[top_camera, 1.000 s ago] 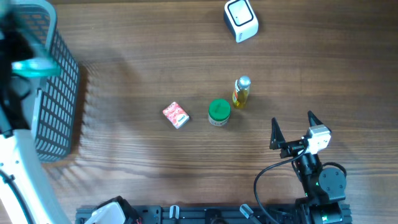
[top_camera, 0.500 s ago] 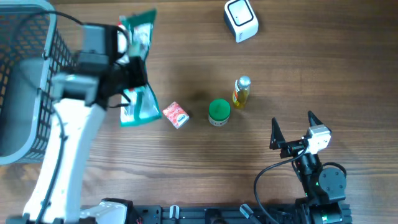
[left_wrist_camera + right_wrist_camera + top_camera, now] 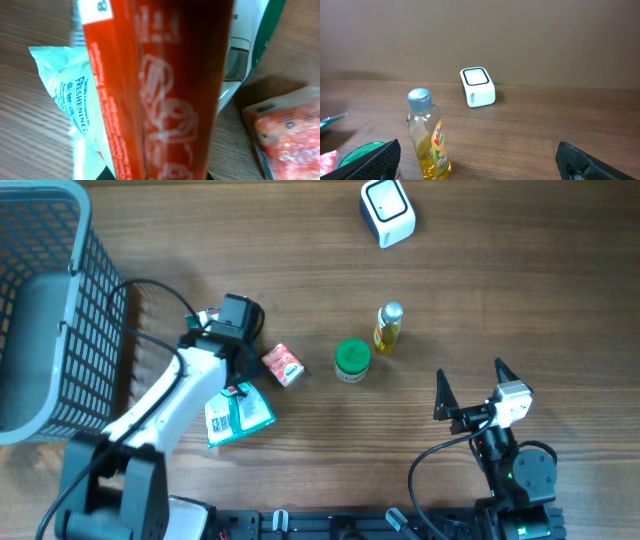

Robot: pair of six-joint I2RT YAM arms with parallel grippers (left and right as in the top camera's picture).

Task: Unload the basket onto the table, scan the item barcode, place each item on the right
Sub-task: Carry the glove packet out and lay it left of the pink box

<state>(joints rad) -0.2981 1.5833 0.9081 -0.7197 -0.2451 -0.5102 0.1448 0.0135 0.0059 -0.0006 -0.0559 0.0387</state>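
Observation:
An edge hangs raised, so my left gripper will next lower its packet toward the green-lidded jar and release it on the tabletop by the small red one.
My left gripper is shut on a flat teal, white and red packet, whose barcode label faces up in the overhead view, low over the table left of centre. In the left wrist view the packet fills the frame between the jaws of the left gripper. The white barcode scanner stands at the far edge, also seen from the right wrist. My right gripper rests open and empty at the front right; its fingers frame the right wrist view.
A small red packet lies just right of the held one. A green-lidded jar and a yellow bottle stand mid-table. A grey mesh basket fills the left edge.
The left arm swung from over the basket to the middle of the table and came down beside the small red packet, still holding the packet. The right arm has not moved.

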